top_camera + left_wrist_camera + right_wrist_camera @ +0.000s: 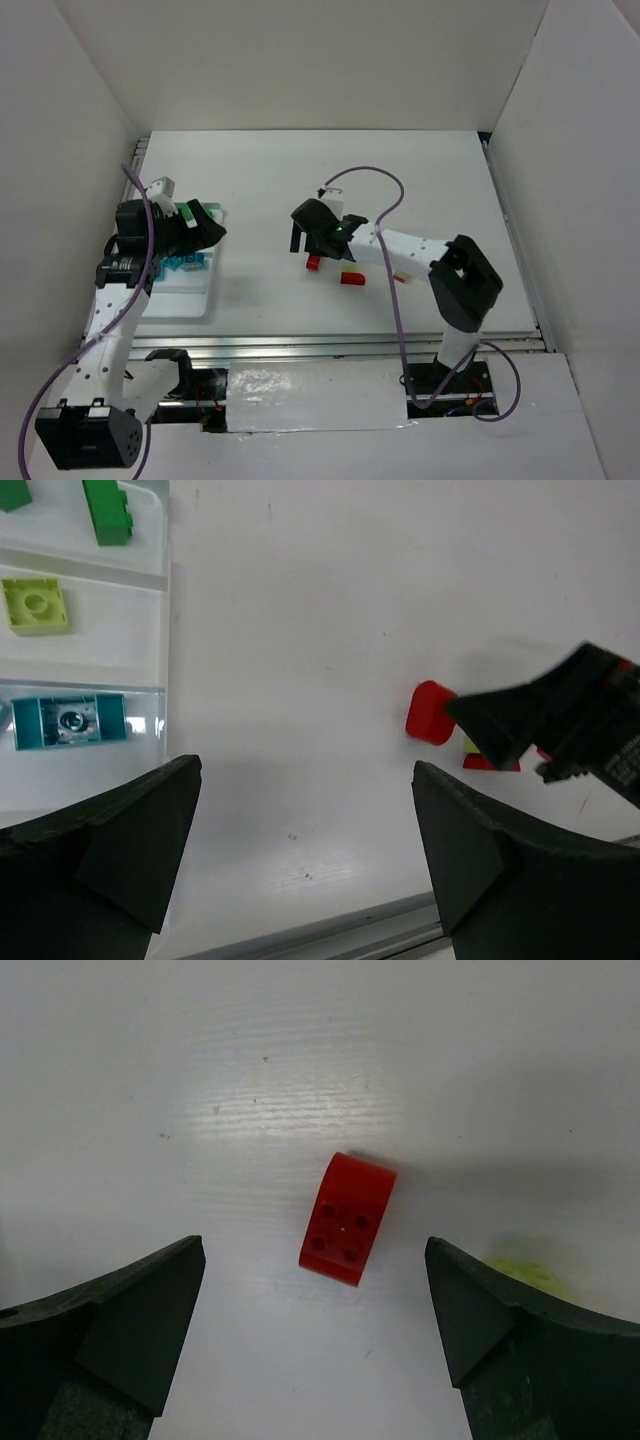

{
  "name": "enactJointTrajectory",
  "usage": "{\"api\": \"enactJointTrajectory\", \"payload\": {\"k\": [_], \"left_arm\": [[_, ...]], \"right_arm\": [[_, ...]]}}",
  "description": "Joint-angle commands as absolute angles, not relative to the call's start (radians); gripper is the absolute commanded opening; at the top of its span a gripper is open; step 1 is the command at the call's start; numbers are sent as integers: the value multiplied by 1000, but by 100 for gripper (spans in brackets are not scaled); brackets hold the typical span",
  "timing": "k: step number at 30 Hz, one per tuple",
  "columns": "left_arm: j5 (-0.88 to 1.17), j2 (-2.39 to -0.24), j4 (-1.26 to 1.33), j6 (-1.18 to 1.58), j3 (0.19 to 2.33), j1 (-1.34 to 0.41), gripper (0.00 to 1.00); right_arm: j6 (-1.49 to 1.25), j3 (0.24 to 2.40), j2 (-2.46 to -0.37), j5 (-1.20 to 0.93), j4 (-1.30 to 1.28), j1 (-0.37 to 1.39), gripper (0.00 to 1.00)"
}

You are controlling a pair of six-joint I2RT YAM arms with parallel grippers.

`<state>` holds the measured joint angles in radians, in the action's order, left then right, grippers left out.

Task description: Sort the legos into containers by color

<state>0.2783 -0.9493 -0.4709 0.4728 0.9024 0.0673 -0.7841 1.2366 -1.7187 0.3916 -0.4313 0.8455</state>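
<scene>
My right gripper is open with the red lego lying slanted between its fingers, so next I should move it down with a turn onto the studded end of the red lego (312,266) (340,1236).
The white tray (165,630) lies at the left, its containers split by ridges. In them lie a dark green lego (107,510), a lime lego (37,605) and a teal lego (70,721). My left gripper (307,810) hangs open and empty over the table just right of the tray (180,295). A red lego (347,1218) lies studs-up on the table, just ahead of my open right gripper (312,1305). In the top view that gripper (312,245) hovers over this red lego (313,263). A second red lego (352,278) and a yellow-green one (400,277) lie to its right.
White walls enclose the table on three sides. A metal rail (340,345) runs along the near edge. The right arm's cable (400,200) loops over the table. In the left wrist view the right gripper's black body (560,720) partly hides the loose legos.
</scene>
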Motion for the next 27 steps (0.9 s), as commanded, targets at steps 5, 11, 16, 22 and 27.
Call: {"api": "enactJointTrajectory", "payload": {"k": [5,11,16,22,27], "left_arm": [[324,-833,-434,408,813,57,100],[362,-877,-439,405,815,57,100],[362,-870,-436,406,815,57,99],[461,-885,-416,437,802,57,99],[978,-936,-179,549,750,51,99]], "right_arm": [[-839,1339,-1887,453,-503,859,87],[-828,1356,-1960,422,-491,859,69],[-799,1307,-1921,408,-427,870,9],[-495,1144,-1734,194,-178,923,0],[-258,921,-1459,-390,133,920,0]]}}
